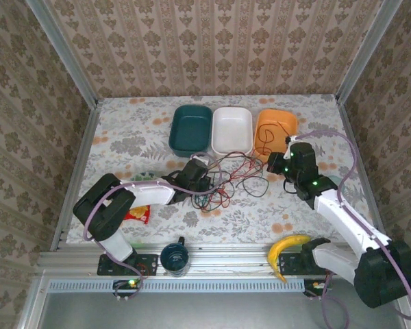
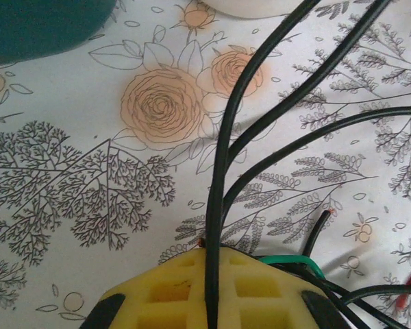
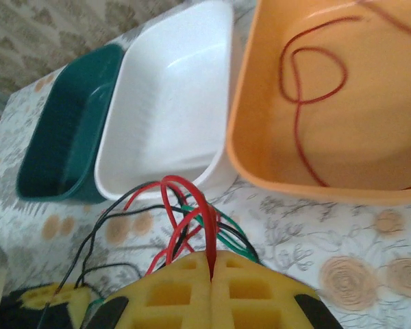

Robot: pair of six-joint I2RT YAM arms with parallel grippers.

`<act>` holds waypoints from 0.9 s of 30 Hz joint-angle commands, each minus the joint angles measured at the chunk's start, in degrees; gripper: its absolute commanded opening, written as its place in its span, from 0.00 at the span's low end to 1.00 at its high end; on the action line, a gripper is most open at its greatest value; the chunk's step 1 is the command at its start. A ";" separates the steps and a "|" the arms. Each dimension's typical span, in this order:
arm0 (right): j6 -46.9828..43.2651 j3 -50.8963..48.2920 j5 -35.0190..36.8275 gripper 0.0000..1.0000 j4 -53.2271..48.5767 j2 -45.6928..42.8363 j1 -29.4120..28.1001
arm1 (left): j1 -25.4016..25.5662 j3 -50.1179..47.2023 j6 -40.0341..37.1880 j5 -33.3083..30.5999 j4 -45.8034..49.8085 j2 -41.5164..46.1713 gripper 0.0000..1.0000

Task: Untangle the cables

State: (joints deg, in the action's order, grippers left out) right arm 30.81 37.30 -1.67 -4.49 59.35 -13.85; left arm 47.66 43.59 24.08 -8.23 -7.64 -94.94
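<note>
I should bring my right gripper slightly back down onto the cloth before the orange bin (image 1: 268, 178) next and let go of the red cable, since it still crosses green and black cables.
The cables (image 1: 227, 179) lie as a loose red, green and black tangle mid-table between my two grippers. At the tangle's left edge, my left gripper (image 1: 201, 179) has its yellow pads (image 2: 178, 288) shut on a black cable (image 2: 219, 178) that runs away over the cloth; a green cable (image 2: 291, 260) passes beside it. My right gripper (image 1: 278, 164) (image 3: 212, 258) is shut on a red cable (image 3: 202, 205) looping up from the tangle. Another red cable (image 3: 298, 96) lies inside the orange bin (image 3: 260, 164).
Three bins stand in a row at the back: teal (image 1: 192, 128), white (image 1: 232, 130) and orange (image 1: 266, 118). Along the near edge lie a banana (image 1: 288, 245), a dark mug (image 1: 173, 257) and a red snack packet (image 1: 138, 214).
</note>
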 commanded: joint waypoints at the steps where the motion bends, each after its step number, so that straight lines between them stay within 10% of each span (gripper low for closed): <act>1: 0.26 -0.64 9.50 0.00 -3.68 -2.43 0.47 | 0.15 -1.44 0.69 -2.52 3.65 -0.60 0.00; 7: 1.97 -1.63 13.07 0.00 -7.58 -2.72 0.53 | 0.14 -2.11 0.41 -2.51 3.41 -0.34 0.00; 14: 2.47 -5.75 -0.95 0.03 -1.88 -0.12 0.35 | 0.99 -2.07 -2.30 -0.52 1.00 0.01 0.00; 20: 6.21 -9.72 -2.01 0.41 -0.26 0.95 0.32 | 1.86 -1.33 -3.41 -0.56 0.40 0.02 0.00; 27: 4.96 -8.66 0.30 0.47 -0.06 0.83 0.55 | 2.50 -0.62 -3.95 -0.74 0.24 -0.60 0.00</act>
State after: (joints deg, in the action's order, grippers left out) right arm 36.03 27.35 -2.35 -5.78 60.49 -13.65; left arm 49.60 42.70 21.50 -9.26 -7.42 -94.94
